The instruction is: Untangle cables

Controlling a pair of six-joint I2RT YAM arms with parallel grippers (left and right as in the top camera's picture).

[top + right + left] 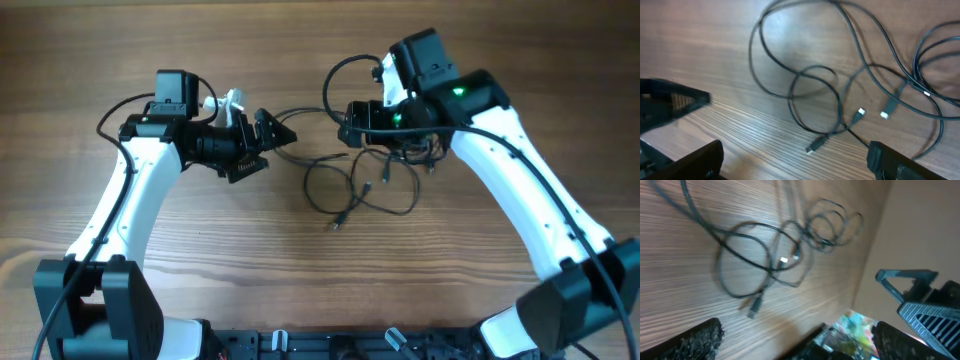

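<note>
My left gripper will next lower and tilt its fingers onto the outer cable loop's nearest part, apart from the plugs.
The cables (355,182) lie as loose black overlapping loops with small plugs on the wooden table between the two arms. They show in the left wrist view (765,255) and in the right wrist view (840,95). My left gripper (275,135) is open and empty, just left of the strands; its fingers frame the view (795,340). My right gripper (350,125) is open and empty above the tangle's upper right; its fingers show at the bottom corners of its view (795,160). A strand runs from the tangle toward the left gripper.
The wooden table (320,260) spreads all around. The arms' own thicker black wires loop near the right wrist (335,80). The left gripper tip shows at the left edge of the right wrist view (675,100), and the right gripper tip shows in the left wrist view (905,277).
</note>
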